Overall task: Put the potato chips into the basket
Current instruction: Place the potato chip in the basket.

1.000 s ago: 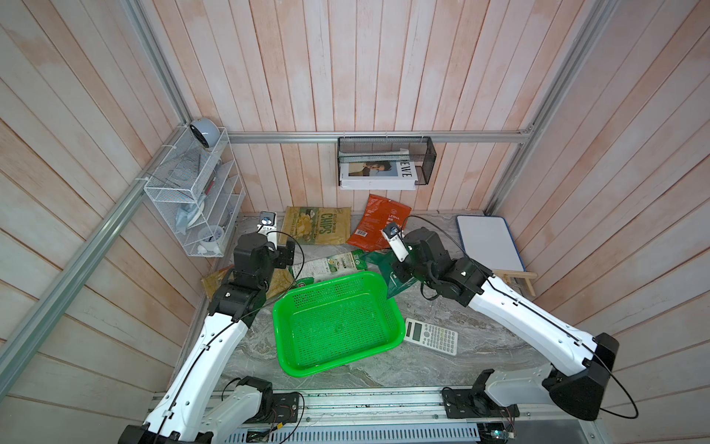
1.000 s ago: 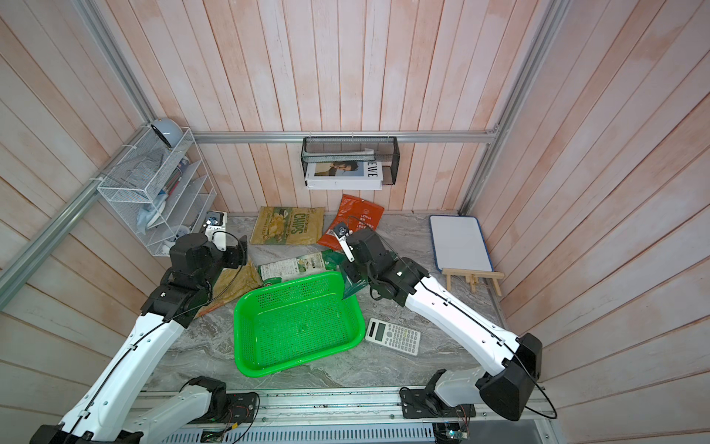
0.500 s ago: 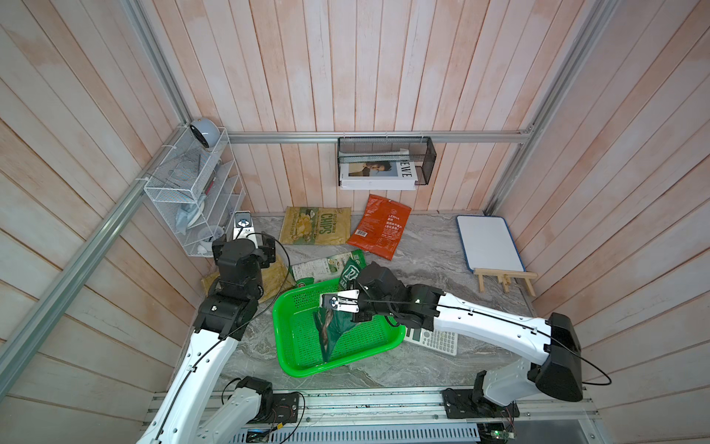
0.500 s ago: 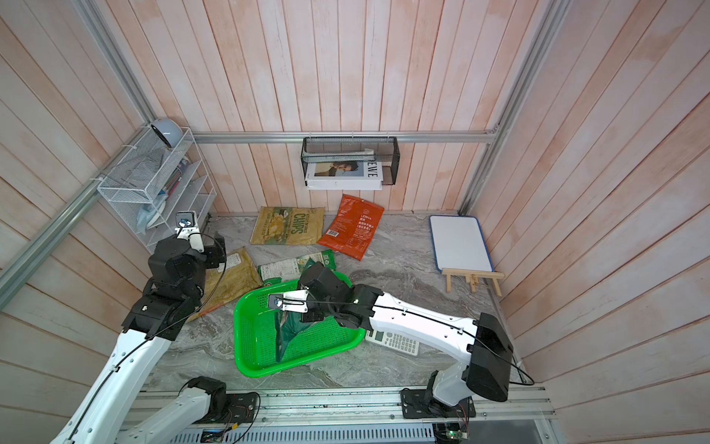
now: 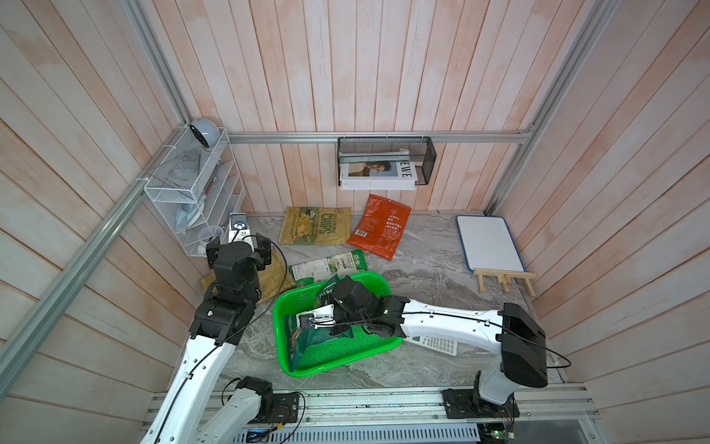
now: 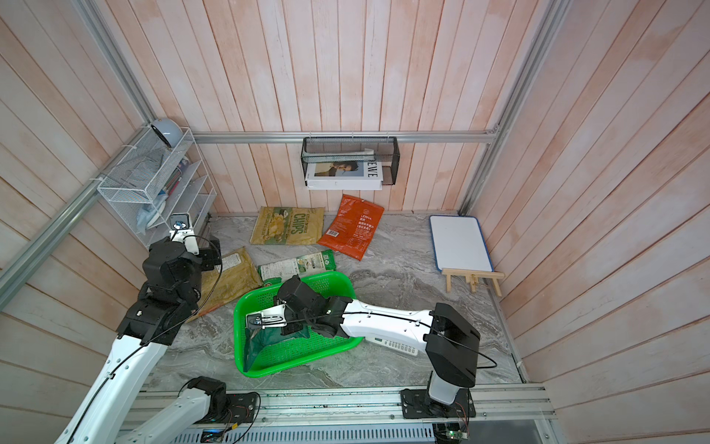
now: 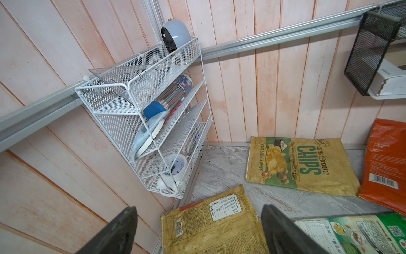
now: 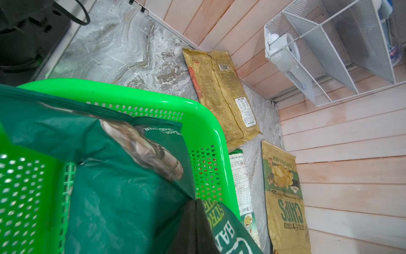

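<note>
My right gripper goes down toward the basket's bottom next and releases the dark green bag there, since the bag already hangs inside the basket's rim.
The bright green basket (image 5: 279,338) stands at the front middle in both top views. My right gripper (image 8: 195,220) is shut on the dark green bag of potato chips (image 5: 307,340). That bag hangs from the jaws down into the basket's front left corner. My left gripper (image 7: 197,209) is open and holds nothing, hovering above the mustard-brown bag (image 5: 271,275) by the left wall. The tan "CHIPS" bag (image 5: 317,230) and the orange-red bag (image 5: 382,226) lie flat at the back. The white-and-green bag (image 5: 326,265) lies just behind the basket's far rim.
A white calculator (image 5: 438,344) lies under my right arm, to the right of the basket. A whiteboard (image 5: 490,242) and a small wooden easel (image 5: 503,276) are at the right. A white wire rack (image 5: 196,203) hangs on the left wall, a black mesh basket (image 5: 386,161) on the back wall.
My right arm swung the dark green bag from the basket's far right corner down into the basket. My left arm drew back to the left, over the mustard-brown bag.
</note>
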{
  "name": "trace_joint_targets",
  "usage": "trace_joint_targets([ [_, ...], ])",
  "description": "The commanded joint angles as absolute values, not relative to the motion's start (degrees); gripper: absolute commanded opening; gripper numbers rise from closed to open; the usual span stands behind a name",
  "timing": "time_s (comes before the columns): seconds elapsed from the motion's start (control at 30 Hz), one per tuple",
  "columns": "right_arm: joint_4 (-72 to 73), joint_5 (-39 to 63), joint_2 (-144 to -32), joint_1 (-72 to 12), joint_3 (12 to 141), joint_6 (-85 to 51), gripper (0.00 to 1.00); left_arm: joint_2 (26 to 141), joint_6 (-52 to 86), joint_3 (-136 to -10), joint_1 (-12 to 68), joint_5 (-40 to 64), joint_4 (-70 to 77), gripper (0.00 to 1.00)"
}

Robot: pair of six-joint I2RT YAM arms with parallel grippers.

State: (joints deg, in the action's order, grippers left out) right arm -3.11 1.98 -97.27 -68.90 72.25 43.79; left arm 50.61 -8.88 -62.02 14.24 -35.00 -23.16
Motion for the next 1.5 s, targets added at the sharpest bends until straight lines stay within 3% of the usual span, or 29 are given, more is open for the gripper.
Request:
trace_joint_targets([
  [0.0, 3.6, -1.0, -98.6, -69.0, 73.5, 41.1, 0.0, 49.9, -9.8, -61.5, 13.9, -36.0, -22.9, 0.94],
  [0.5, 1.5, -2.3, -98.1, -68.5, 67.1, 37.9, 0.0, 50.2, -9.8, -60.1, 13.4, -35.5, -22.5, 0.95],
  [0.6, -2.1, -11.3, -97.2, -67.8, 66.1, 37.4, 0.22, 50.4, -9.6, -60.1, 13.4, -35.4, -22.5, 0.96],
  [0.7, -11.3, -14.3, -94.4, -66.0, 66.9, 34.8, 0.73, 50.4, -9.8, -60.1, 13.4, -35.3, -22.5, 0.98],
  [0.73, -14.1, -14.7, -93.0, -65.9, 67.1, 33.1, 0.82, 50.6, -9.8, -60.1, 13.3, -35.2, -22.3, 0.98],
  [0.83, -16.5, -12.1, -88.8, -65.8, 65.7, 28.2, 0.9, 51.5, -9.8, -60.5, 13.2, -34.7, -22.1, 0.99],
  [0.93, -16.6, -9.6, -87.2, -65.5, 64.2, 21.6, 0.9, 53.0, -8.9, -61.5, 13.2, -34.0, -21.8, 0.99],
  [1.17, -23.6, -7.5, -96.6, -64.4, 68.0, 14.9, 0.65, 55.9, -7.0, -62.1, 13.2, -31.4, -21.8, 0.99],
  [1.47, -37.9, -8.2, -110.3, -60.3, 75.3, 11.9, 0.66, 57.1, -6.3, -61.0, 12.7, -31.2, -26.4, 1.0],
])
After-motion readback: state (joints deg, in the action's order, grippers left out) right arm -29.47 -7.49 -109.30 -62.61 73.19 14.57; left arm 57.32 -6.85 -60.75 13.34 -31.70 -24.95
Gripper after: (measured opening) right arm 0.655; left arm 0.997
